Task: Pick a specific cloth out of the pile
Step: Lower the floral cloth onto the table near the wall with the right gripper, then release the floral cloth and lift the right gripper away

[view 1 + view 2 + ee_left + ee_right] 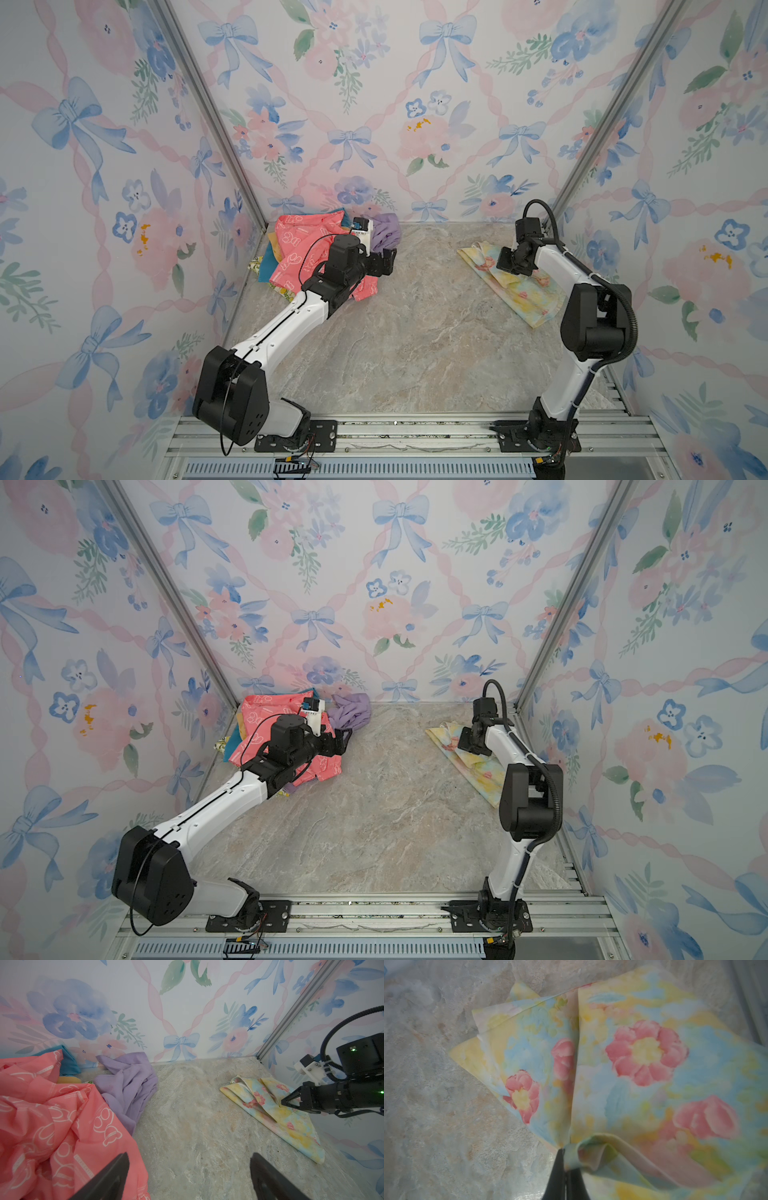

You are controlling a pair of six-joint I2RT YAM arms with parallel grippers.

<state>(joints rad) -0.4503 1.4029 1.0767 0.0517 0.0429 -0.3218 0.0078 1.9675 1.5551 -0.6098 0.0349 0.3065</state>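
My right gripper needs to carry the raised fold outward, lower it onto the cloth's lower layer (517, 299) (628, 1190) and release it, because the cloth already lies apart from the pile.
The cloth (528, 295) (484, 769), pale yellow with pink flowers and blue blotches, lies folded on the stone table at the right, apart from the pile. My right gripper (505, 261) (464, 741) (566, 1159) is shut on a raised fold of the cloth (643, 1053); the left wrist view shows that gripper (283, 1103) pinching the cloth (270, 1105). The pile (307, 253) (266, 729) sits in the back left corner, coral-pink on top (52, 1115). My left gripper (386, 262) (345, 741) (190, 1167) is open and empty at the pile's right edge.
A lilac cloth (387, 232) (353, 710) (128, 1084) is crumpled by the back wall, right of the coral-pink one. Teal cloth (68, 1061) peeks out behind. Flowered walls close three sides, with metal posts (590, 137) in the corners. A metal rail (395, 436) runs along the front.
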